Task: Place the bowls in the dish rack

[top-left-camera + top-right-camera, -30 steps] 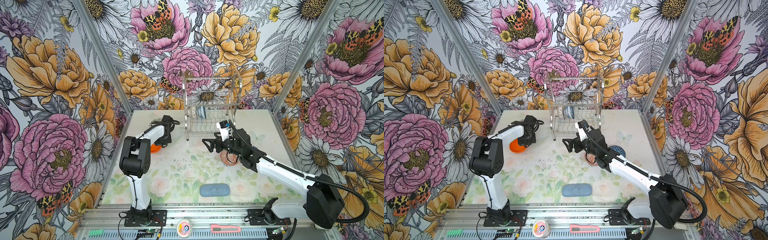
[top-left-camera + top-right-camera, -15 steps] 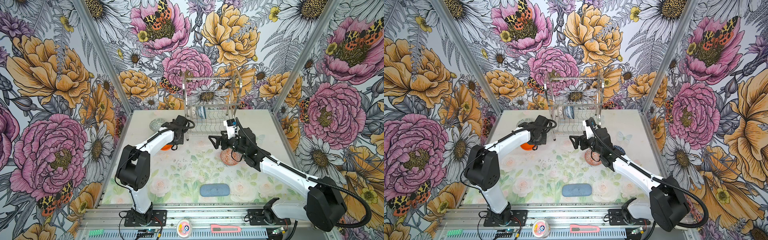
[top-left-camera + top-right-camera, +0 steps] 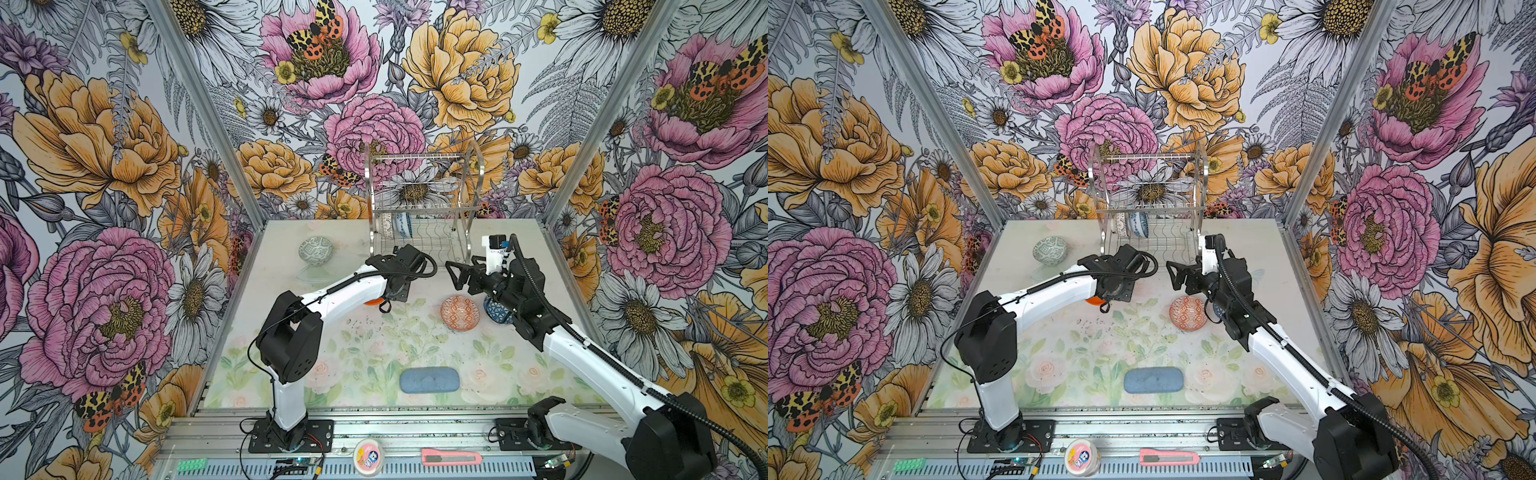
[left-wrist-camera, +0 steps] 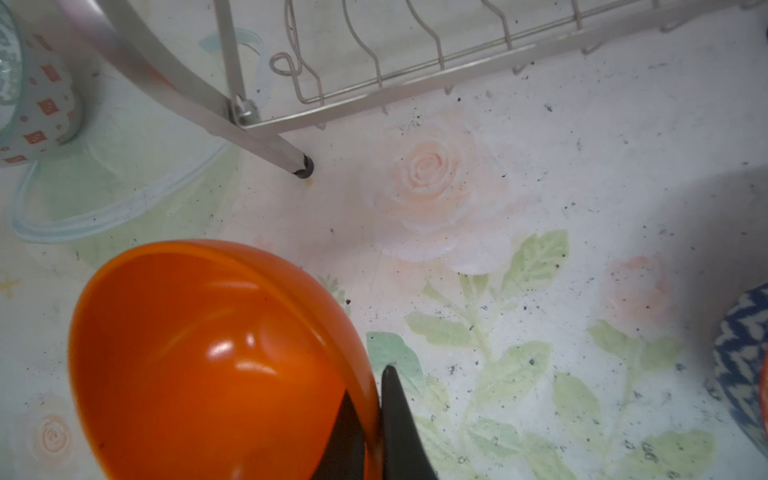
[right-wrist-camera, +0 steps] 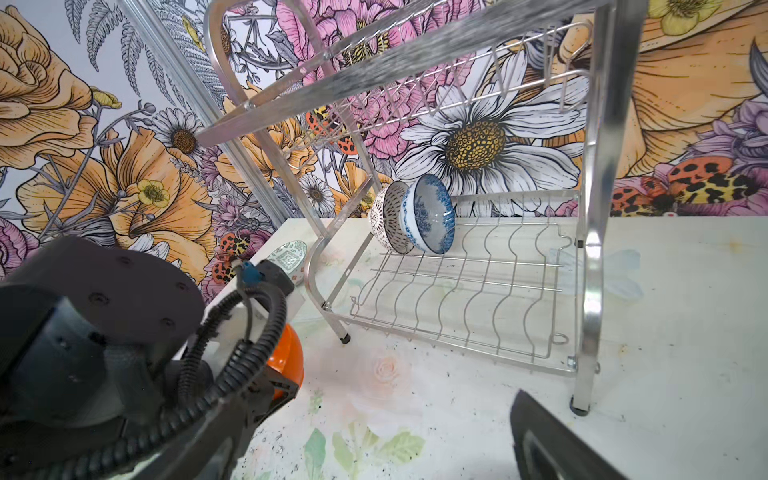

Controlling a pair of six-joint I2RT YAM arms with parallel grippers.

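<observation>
I need to lower my left gripper to stand the tilted plain orange bowl upright on the clear tabletop just below the gripper, and let go of the bowl's rim.
My left gripper (image 4: 368, 386) is shut on the rim of the plain orange bowl (image 4: 208, 353), held tilted just above the table in front of the dish rack's (image 3: 424, 208) front left leg. In the rack's lower tier a blue floral bowl (image 5: 428, 216) leans on a black-and-white lattice bowl (image 5: 384, 216). The grey-green bowl (image 3: 315, 250) sits left of the rack. An orange-white geometric bowl (image 3: 460, 313) and a dark-blue patterned bowl (image 3: 496, 309) lie to the right, under my right arm. My right gripper (image 3: 455, 274) stands open and empty before the rack's front right leg.
A blue-grey oblong pad (image 3: 429, 379) lies near the table's front edge. A pink tub (image 3: 368, 455) and a pink box cutter (image 3: 451, 458) rest on the front rail. Flowered walls close in the left, back and right sides.
My left gripper has carried the orange bowl rightward from the table's left side to the rack's front, uncovering the grey-green bowl. The right gripper shifted slightly right and stayed open.
</observation>
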